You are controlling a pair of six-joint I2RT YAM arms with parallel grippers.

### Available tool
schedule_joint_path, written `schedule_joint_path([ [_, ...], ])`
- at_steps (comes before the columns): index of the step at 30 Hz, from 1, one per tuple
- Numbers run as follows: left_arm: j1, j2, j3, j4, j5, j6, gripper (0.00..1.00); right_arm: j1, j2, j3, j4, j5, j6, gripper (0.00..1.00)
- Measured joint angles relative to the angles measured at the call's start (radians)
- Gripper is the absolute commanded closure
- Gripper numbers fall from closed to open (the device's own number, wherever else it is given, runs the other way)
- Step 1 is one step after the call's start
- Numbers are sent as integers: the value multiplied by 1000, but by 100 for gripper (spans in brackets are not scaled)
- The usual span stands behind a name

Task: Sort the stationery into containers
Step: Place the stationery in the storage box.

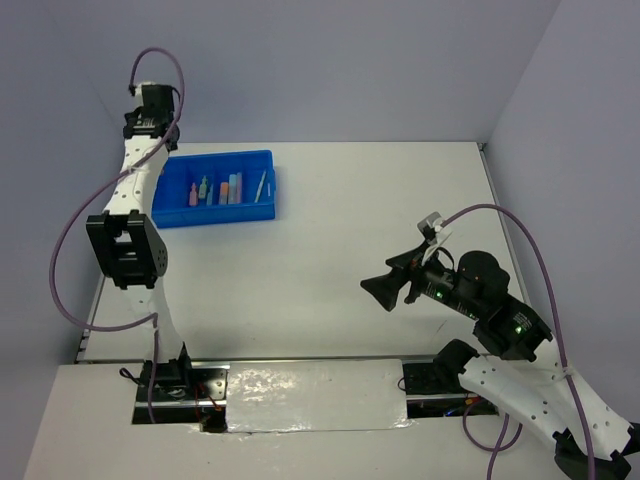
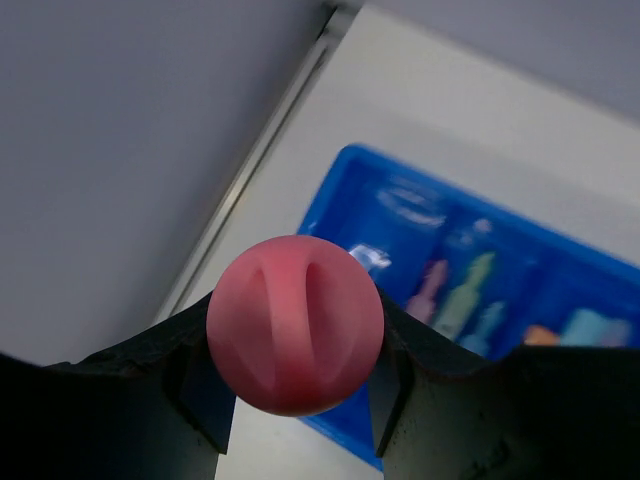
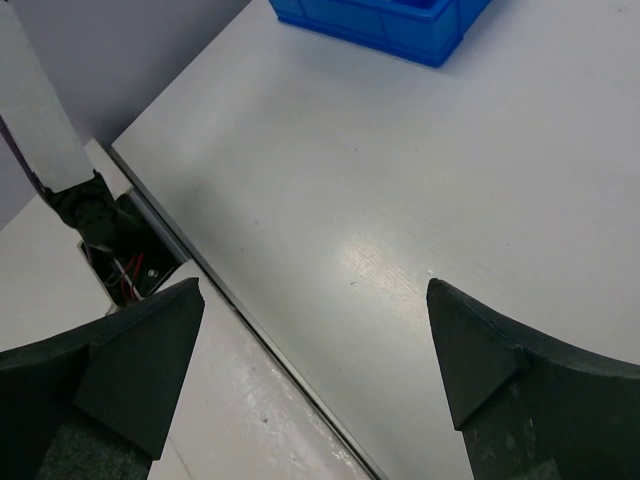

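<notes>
My left gripper brings the pink-capped cylinder [image 2: 295,320] down into the tray's empty end section [image 2: 377,232] below it and releases next, since sticks already occupy the neighbouring section.
My left gripper [image 2: 295,345] is shut on a stubby pink-capped cylinder [image 2: 295,320], seen end-on as a round pink cap with two grooves. In the top view the left wrist [image 1: 148,125] hangs over the far left end of the blue divided tray [image 1: 225,156]. The tray holds several short sticks [image 1: 215,190], pink, orange and blue, and a thin pen [image 1: 262,185]. The left wrist view shows the tray [image 2: 390,195] below, with purple [image 2: 430,287], green [image 2: 470,285] and orange [image 2: 540,335] sticks. My right gripper [image 1: 385,290] is open and empty over the table, also in its wrist view [image 3: 315,295].
The tray's corner [image 3: 380,20] shows at the top of the right wrist view. The table's near edge and the left arm's base with wiring [image 3: 115,265] lie at the left of the right wrist view. Grey walls close the table at the back and left.
</notes>
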Motion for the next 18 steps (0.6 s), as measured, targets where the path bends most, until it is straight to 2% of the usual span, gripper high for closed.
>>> schedule_joint_path([
  [4,47,1,-179,19,-23,27,100,0,-1,0,-1,-29,1,0],
  [6,47,5,-216,39,-15,36,100,0,-7,-5,0,-43,2,0],
  [15,47,30,-267,177,50,38,100,0,10,-14,0,-67,0,0],
  [18,47,78,-266,198,42,54,96,0,28,-15,0,-67,0,0],
])
